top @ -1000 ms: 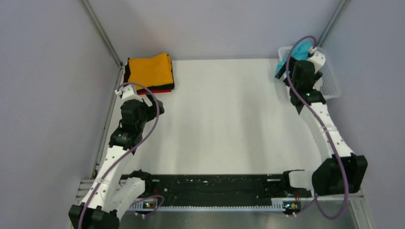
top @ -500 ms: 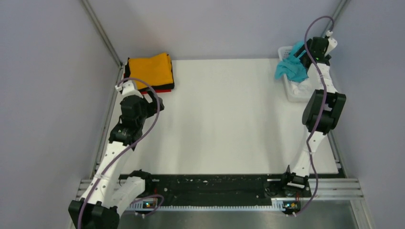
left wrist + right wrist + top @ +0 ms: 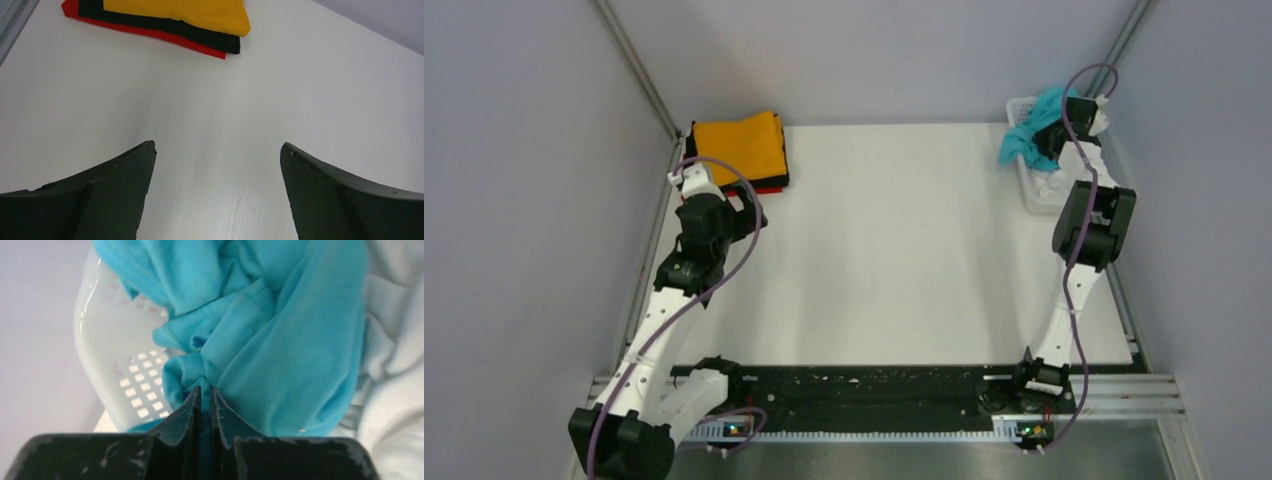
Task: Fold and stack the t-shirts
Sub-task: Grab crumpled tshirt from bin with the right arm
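Observation:
My right gripper will go up, swing past the basket's rim toward the stack, then come down and open, because the table between basket (image 3: 1036,195) and stack is bare.
A crumpled teal t-shirt (image 3: 1030,133) hangs over the near-left rim of the white lattice basket (image 3: 1036,195) at the back right. My right gripper (image 3: 205,390) is shut on a fold of the teal t-shirt (image 3: 280,335), cloth pinched between its fingers. White cloth (image 3: 395,365) lies in the basket beside it. At the back left a folded stack rests: orange t-shirt (image 3: 737,147) on top, black (image 3: 165,27) under it, red (image 3: 150,33) at the bottom. My left gripper (image 3: 217,150) hovers open over bare table just in front of that stack, holding nothing.
Metal frame rails (image 3: 636,70) run along the left and right table edges. Grey walls close in on three sides. The white table (image 3: 884,250) stretches between the stack and the basket.
The right arm came down from over the basket into it, and its gripper has closed on the teal t-shirt. The left arm has hardly moved.

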Tool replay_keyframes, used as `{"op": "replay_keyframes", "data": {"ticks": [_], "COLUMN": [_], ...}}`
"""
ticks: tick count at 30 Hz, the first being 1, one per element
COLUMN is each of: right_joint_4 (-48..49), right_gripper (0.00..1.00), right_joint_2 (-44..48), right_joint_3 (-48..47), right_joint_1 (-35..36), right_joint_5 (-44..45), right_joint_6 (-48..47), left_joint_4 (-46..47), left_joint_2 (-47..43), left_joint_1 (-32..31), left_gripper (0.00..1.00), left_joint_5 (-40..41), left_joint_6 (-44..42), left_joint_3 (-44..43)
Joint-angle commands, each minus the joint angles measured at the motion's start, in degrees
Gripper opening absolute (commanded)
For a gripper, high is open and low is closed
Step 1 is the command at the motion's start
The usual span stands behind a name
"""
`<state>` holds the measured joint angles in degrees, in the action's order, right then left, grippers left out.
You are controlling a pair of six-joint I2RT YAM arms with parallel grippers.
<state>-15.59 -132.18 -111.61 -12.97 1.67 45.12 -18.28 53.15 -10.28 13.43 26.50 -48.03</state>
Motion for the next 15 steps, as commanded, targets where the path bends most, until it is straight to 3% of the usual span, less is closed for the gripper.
{"op": "replay_keyframes", "data": {"ticks": [1,9,15], "right_joint_4": [7.6,14.3,15.1], "right_gripper": [0.00,0.00,0.00], "right_joint_2": [1.0,15.1,25.2], "right_joint_3": [2.1,8.0,7.8], "right_joint_1": [0.3,0.3,0.4], "right_joint_5": [-5.4,-3.9,-10.0], "right_joint_6": [4.9,-1.7,-8.6], "left_joint_4": [0.5,1.4,2.7], "left_joint_2": [-0.9,-4.3,-6.6], "left_joint_1": [0.2,0.2,0.2], "left_gripper": [0.99,0.99,0.99], "left_joint_5": [1.0,0.7,0.2], "left_joint_6": [-0.9,0.1,1.3], "left_joint_3": [-2.5,-0.4,1.8]}}
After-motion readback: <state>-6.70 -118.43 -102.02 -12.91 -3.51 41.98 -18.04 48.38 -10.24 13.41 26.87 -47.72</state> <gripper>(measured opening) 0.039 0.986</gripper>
